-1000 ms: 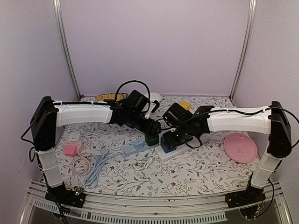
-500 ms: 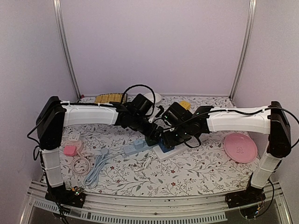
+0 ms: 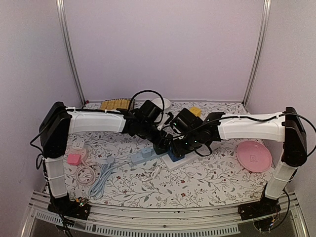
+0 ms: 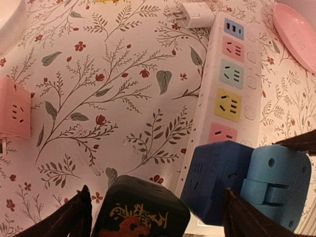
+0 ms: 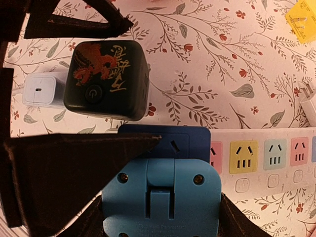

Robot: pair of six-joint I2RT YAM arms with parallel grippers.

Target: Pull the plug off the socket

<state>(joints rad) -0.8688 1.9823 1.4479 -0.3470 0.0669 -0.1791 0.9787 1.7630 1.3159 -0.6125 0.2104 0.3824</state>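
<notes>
My right gripper will next lift the plug off its cube, move outward, and go down to let go of it on the tabletop by the yellow adapter, because that spot is clear.
A light blue plug (image 5: 160,197) sits in a dark blue cube adapter (image 5: 165,140), which stands on the white power strip (image 5: 256,153) with coloured sockets. My right gripper (image 5: 160,222) is shut on the light blue plug, a finger against each side. Just left stands a black cube adapter (image 5: 106,79) with a red dragon print. My left gripper (image 4: 158,217) is open wide, straddling the black cube (image 4: 140,210); its right finger (image 4: 247,217) hangs over the dark blue cube (image 4: 217,180). In the top view both grippers meet at the table's middle, left (image 3: 160,143), right (image 3: 177,148).
A pink plate (image 3: 254,156) lies at the right. A pink adapter (image 3: 74,158) and a coiled white cable (image 3: 85,174) lie at the left. A yellow adapter (image 3: 195,110) and a white bowl (image 3: 163,102) sit at the back. A white charger (image 5: 42,90) is plugged beside the black cube.
My left arm has come down a little, lowering its open gripper over the black cube beside the right gripper. The right gripper has stayed on the light blue plug.
</notes>
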